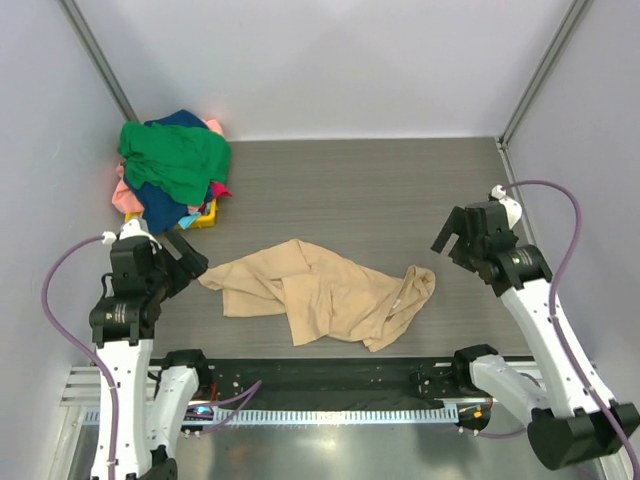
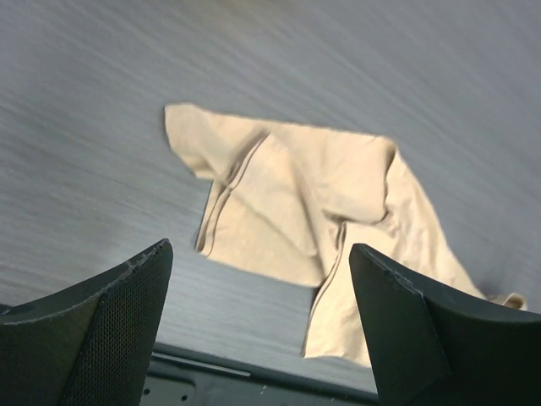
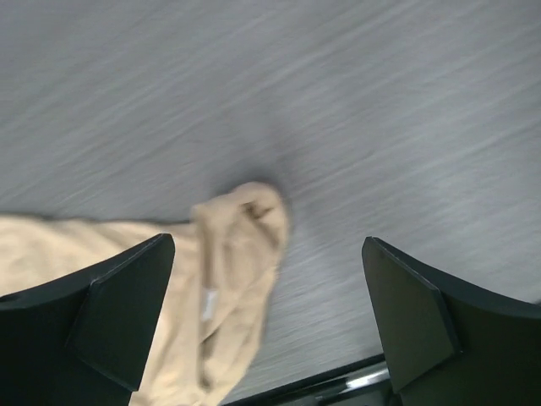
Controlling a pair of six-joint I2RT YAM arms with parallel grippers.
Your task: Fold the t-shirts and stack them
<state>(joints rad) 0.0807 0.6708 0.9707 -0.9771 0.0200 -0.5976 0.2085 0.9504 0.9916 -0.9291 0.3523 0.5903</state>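
The tan t-shirt flap's free near corner (image 1: 297, 339) lies far to the left of my right gripper and lower down. My right gripper should next swing left in the top view, back and down onto that corner.
A tan t-shirt (image 1: 320, 292) lies crumpled on the table's near middle. It also shows in the left wrist view (image 2: 313, 220) and, with its small white neck label, in the right wrist view (image 3: 224, 288). A heap of other t-shirts sits at the back left, a green one (image 1: 178, 155) on top and a navy one (image 1: 160, 205) below, with pink cloth at the edges. My left gripper (image 1: 190, 262) is open and empty, just left of the tan shirt's sleeve. My right gripper (image 1: 455, 235) is open and empty, raised to the right of the shirt.
A small yellow basket (image 1: 205, 215) peeks out under the heap at the back left. Grey walls close the table on the left, back and right. A black rail (image 1: 330, 375) runs along the near edge between the arm bases.
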